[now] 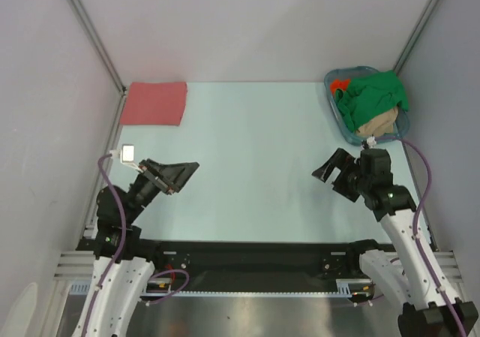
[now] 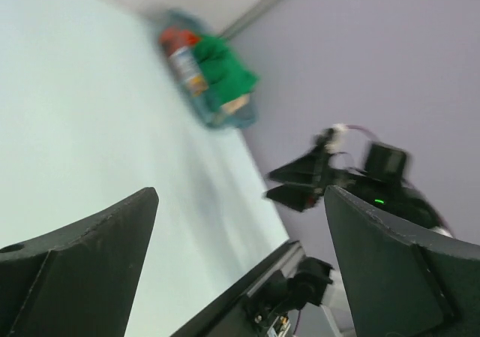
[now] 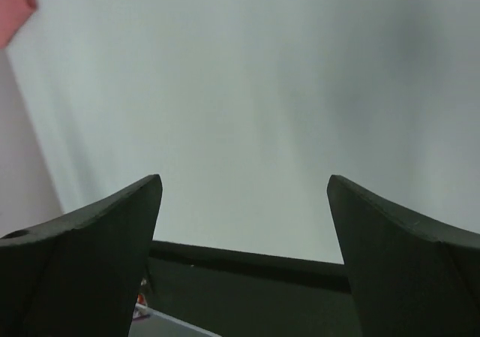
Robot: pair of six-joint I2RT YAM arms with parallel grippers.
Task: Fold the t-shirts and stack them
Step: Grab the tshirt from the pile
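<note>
The bright green t-shirt lies over the beige and orange-red ones, so my right gripper next swings outward over the basket (image 1: 334, 106) and lowers onto the middle of the bright green t-shirt (image 1: 373, 97).
A salmon-pink t-shirt (image 1: 154, 103) lies folded flat at the table's far left; its corner shows in the right wrist view (image 3: 15, 7). A bright green t-shirt (image 1: 373, 97) is heaped in the blue-grey basket (image 1: 334, 106) at the far right, over a beige one (image 1: 377, 126) and an orange-red one (image 1: 341, 84). The heap also shows blurred in the left wrist view (image 2: 222, 65). My left gripper (image 1: 185, 173) is open and empty above the left table. My right gripper (image 1: 330, 178) is open and empty, just in front of the basket.
The pale table (image 1: 255, 164) spreads between the arms. A black rail (image 1: 255, 254) runs along its near edge. Grey walls close in on the left, back and right, with metal posts (image 1: 90, 29) in the corners.
</note>
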